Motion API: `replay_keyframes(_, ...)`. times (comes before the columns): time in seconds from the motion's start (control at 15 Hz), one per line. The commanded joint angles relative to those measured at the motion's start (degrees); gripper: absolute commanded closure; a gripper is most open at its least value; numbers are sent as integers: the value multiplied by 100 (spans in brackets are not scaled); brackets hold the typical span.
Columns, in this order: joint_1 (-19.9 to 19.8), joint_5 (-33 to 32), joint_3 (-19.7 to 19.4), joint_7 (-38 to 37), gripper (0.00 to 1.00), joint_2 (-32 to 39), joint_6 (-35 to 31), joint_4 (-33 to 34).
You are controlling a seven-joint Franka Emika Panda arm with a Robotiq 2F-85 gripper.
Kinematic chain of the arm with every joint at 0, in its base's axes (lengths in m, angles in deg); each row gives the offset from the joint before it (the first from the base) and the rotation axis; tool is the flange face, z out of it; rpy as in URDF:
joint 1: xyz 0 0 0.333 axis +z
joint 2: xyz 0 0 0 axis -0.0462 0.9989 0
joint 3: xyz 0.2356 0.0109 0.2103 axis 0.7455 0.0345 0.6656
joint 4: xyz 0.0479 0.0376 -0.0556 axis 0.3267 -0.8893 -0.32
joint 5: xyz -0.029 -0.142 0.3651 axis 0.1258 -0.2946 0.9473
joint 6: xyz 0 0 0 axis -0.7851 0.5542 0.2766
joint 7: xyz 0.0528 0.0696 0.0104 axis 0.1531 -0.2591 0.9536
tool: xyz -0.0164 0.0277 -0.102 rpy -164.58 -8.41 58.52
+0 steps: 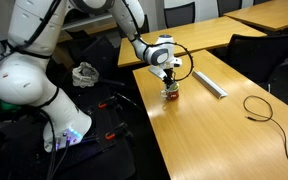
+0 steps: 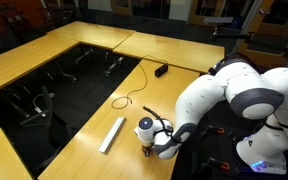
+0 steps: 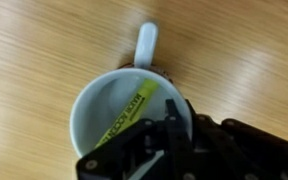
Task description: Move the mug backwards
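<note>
The robot's gripper will next pull the mug back onto the bare wood between the mug and the table edge, and then let go of the mug's rim.
The mug is white with a yellow-green packet lying inside it. In the wrist view it is seen from above, its handle pointing to the top of the picture. In an exterior view the mug stands on the wooden table near the table's edge, reddish marks on its side. My gripper is straight down on it. In the wrist view the gripper has its fingers closed over the mug's rim on the right side. In an exterior view the gripper hides most of the mug.
A grey bar lies on the table beside the mug; it also shows in an exterior view. A black cable lies farther along the table. The table edge drops off close to the mug.
</note>
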Motion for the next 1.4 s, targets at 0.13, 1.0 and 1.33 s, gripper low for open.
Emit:
replay_keyframes(0.13,543,-102,-172,-296,98,-252,-657,-739)
replay_keyframes(1.0,331,-134,103,220,14,-1439,-73,-1419)
replay_keyframes(1.33,149,-253,84,466,0,-2278,387,-1668)
